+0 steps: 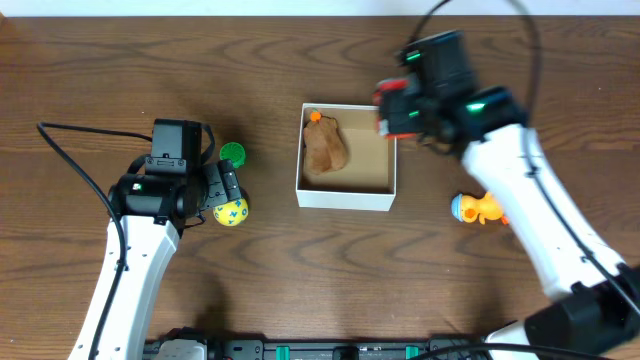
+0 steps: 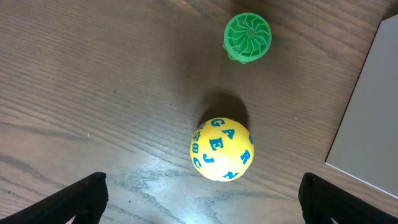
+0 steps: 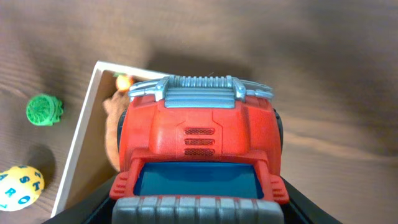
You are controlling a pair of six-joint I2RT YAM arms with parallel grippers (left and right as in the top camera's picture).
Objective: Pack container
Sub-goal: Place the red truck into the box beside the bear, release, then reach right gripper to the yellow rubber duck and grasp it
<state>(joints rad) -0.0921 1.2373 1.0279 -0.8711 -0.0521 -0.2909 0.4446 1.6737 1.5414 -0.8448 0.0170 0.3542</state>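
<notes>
My right gripper should go past the container's rim toward the brown plush toy [image 1: 325, 148] next, and then lower the truck [image 3: 199, 146] onto the empty tan bottom of the container.
The container [image 1: 345, 193] is a square white-walled box with a tan inside, at the table's middle. A brown plush toy [image 1: 325, 148] with an orange tip lies in its left half. My right gripper [image 1: 398, 112] is shut on a red toy truck [image 3: 199, 146] with a blue windshield and holds it over the box's right rim [image 3: 74, 149]. My left gripper [image 2: 202, 199] is open and empty, just short of a yellow ball [image 2: 222, 149] with blue letters. A green ribbed toy [image 2: 247, 37] lies beyond the ball. An orange and blue duck toy [image 1: 476, 209] lies right of the box.
The box's white wall [image 2: 367, 112] is at the right edge of the left wrist view. The yellow ball [image 1: 231, 212] and green toy [image 1: 233, 153] sit left of the box, next to my left arm. Black cables run across the left and top right of the table.
</notes>
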